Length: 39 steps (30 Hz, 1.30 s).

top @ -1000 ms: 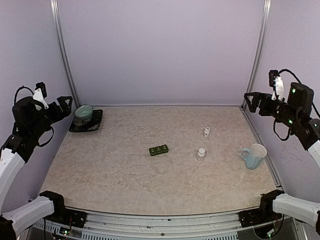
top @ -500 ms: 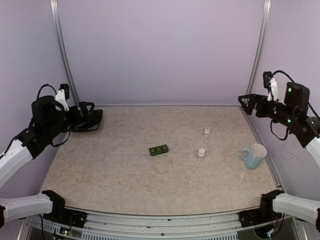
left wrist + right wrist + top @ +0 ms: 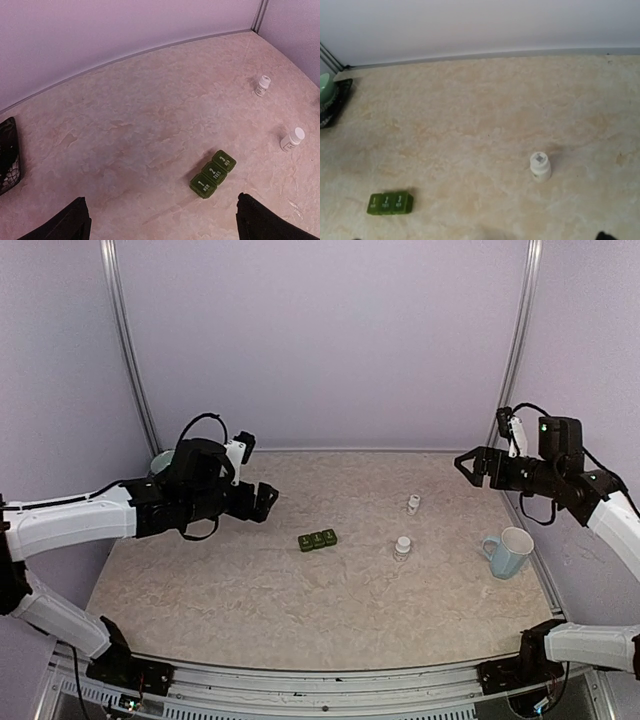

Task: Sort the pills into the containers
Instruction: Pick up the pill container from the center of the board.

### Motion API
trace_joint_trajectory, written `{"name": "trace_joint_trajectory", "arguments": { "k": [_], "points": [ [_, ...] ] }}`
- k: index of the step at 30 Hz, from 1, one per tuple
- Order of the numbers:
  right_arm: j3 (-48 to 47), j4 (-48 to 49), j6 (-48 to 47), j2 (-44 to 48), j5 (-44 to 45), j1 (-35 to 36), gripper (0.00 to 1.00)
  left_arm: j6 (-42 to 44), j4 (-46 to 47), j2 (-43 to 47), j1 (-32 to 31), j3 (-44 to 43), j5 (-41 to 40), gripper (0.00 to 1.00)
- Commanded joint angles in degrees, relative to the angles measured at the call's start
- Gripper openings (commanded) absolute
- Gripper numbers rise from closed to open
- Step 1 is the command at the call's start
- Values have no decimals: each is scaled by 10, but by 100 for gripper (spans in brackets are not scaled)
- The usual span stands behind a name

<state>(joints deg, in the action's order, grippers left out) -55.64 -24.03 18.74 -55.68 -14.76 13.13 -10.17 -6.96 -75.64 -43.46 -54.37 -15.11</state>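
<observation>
The dark green containers' MON section (image 3: 306, 543) (image 3: 203, 185) has bare table along either side. My left gripper needs to go down toward the right in the top view and close across it.
The containers (image 3: 317, 539) are a dark green strip of three joined lidded compartments lying mid-table, lids up, marked 1, 2, 3 in the left wrist view (image 3: 213, 174) and low on the left in the right wrist view (image 3: 390, 203). No loose pills show. Two small white capped bottles (image 3: 413, 504) (image 3: 402, 547) stand right of the strip. My left gripper (image 3: 262, 500) hovers open above the table, left of the strip, its dark fingertips (image 3: 75, 222) spread wide. My right gripper (image 3: 470, 466) hangs open high at the back right, beyond the bottles.
A pale blue mug (image 3: 508, 552) stands at the right edge. A pale green bowl (image 3: 325, 90) sits on a black tray (image 3: 7, 155) at the back left, mostly behind my left arm in the top view. Metal posts flank the back corners.
My left arm swung from the left wall out over the table toward the green strip. My right arm moved inward and a little lower. Both grippers stayed open.
</observation>
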Motion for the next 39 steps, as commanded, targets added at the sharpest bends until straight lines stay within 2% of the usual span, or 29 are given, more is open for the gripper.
{"name": "trace_joint_trajectory", "arguments": {
  "k": [1, 5, 15, 26, 32, 39],
  "points": [
    [19, 11, -5, -3, 0, 14, 100, 64, -12, -78, -28, -47, 18, 99],
    [40, 20, -11, -11, 1, 25, 100, 98, -12, -143, -34, -86, 39, 99],
    [69, 29, -16, -9, 2, 31, 100, 212, -56, -272, -31, -205, 188, 99],
    [80, 33, -14, -3, -6, 31, 100, 272, -80, -360, 5, -264, 283, 99],
    [81, 34, -14, -5, -13, 32, 100, 280, -104, -400, 22, -285, 297, 98],
    [82, 39, -11, -12, -21, 32, 100, 297, -107, -411, 22, -271, 284, 99]
  ]
}}
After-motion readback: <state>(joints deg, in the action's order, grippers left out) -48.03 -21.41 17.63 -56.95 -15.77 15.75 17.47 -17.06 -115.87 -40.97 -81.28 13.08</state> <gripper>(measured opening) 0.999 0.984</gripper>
